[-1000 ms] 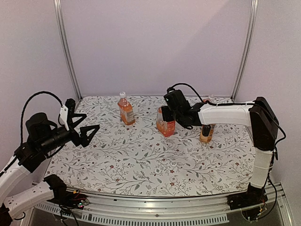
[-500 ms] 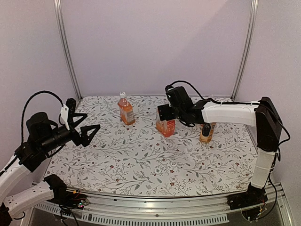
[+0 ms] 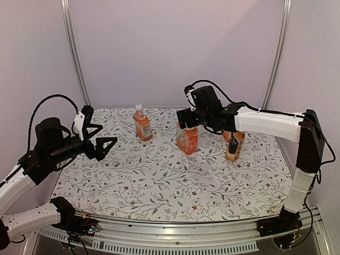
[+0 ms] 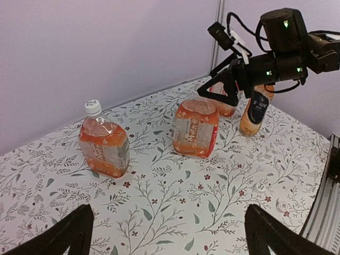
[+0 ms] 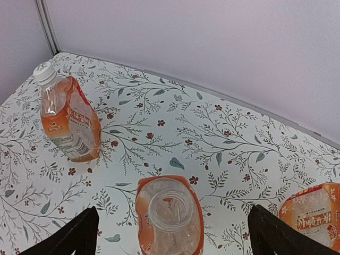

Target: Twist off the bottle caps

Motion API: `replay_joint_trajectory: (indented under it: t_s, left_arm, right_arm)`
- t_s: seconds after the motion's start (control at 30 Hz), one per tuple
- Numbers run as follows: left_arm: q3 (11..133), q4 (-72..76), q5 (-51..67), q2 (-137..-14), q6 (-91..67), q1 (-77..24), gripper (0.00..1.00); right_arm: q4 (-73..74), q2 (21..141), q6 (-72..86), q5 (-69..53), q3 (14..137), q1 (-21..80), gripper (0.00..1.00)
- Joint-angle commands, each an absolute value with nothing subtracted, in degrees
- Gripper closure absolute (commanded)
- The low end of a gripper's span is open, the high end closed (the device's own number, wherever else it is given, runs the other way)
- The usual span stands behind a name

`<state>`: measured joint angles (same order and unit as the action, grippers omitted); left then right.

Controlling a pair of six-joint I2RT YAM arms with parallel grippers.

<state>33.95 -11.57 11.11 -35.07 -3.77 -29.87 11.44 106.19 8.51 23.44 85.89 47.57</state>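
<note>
The robot's left gripper needs to move outward and to the right in the top view next, onto the white cap [image 3: 138, 107] [image 4: 93, 108], because its bottle is still closed, unlike the middle one.
Three orange-drink bottles show in the right wrist view. The left bottle [image 5: 69, 122] [image 3: 142, 126] still wears a white cap [image 5: 43, 73] [image 4: 92, 107]. The middle bottle [image 5: 170, 218] [image 3: 187, 139] has a bare, uncovered mouth. My right gripper [image 5: 172, 210] [image 3: 186, 118] hangs open straight above it, with nothing between its fingers. A black-labelled bottle [image 3: 232, 146] [image 4: 256, 109] stands to the right, its top hidden by the arm. My left gripper [image 4: 169, 212] [image 3: 101, 142] is open over the table's left side, holding nothing.
Two small white loose caps [image 4: 260, 187] [image 4: 282, 206] lie on the flowered table cover [image 3: 159, 180] near its right front. Another orange bottle [image 5: 313, 212] [image 4: 226, 108] stands behind the black-labelled one. Metal posts [image 3: 74, 53] and walls close the back.
My right gripper has opened wide and lifted off the middle bottle, with its arm stretching out higher. The left arm has risen a little and shifted right.
</note>
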Motion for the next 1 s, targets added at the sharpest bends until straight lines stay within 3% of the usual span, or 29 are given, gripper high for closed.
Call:
replay_joint_trajectory:
  t_s: [0.0, 0.17, 0.37, 0.7, 0.87, 0.97]
  left_arm:
    - [44.00, -15.85, 12.08, -44.24, 1.01, -29.11, 0.00]
    - [61.01, -24.45, 17.20, -65.65, 4.52, -26.15, 0.01]
    - [74.17, -13.97, 26.13, -87.97, 3.46, -18.07, 0.04]
    - [86.12, -9.02, 27.55, -108.06, 6.29, -17.07, 0.05]
    - [90.73, -9.27, 30.66, -113.89, 4.42, -15.52, 0.25]
    - [92.90, -9.52, 31.32, -116.02, 5.42, -15.22, 0.52]
  right_arm:
    - [14.25, 100.93, 5.22, 22.34, 89.20, 47.12, 0.01]
    - [15.44, 96.23, 2.83, 19.11, 88.81, 47.12, 0.01]
    - [15.90, 92.00, 0.78, 15.86, 85.86, 47.20, 0.01]
    - [18.36, 91.00, -2.93, 12.50, 83.99, 47.19, 0.01]
    - [21.20, 92.52, -3.35, 12.99, 85.05, 47.19, 0.01]
    - [21.46, 93.14, -3.08, 12.67, 85.21, 47.15, 0.01]
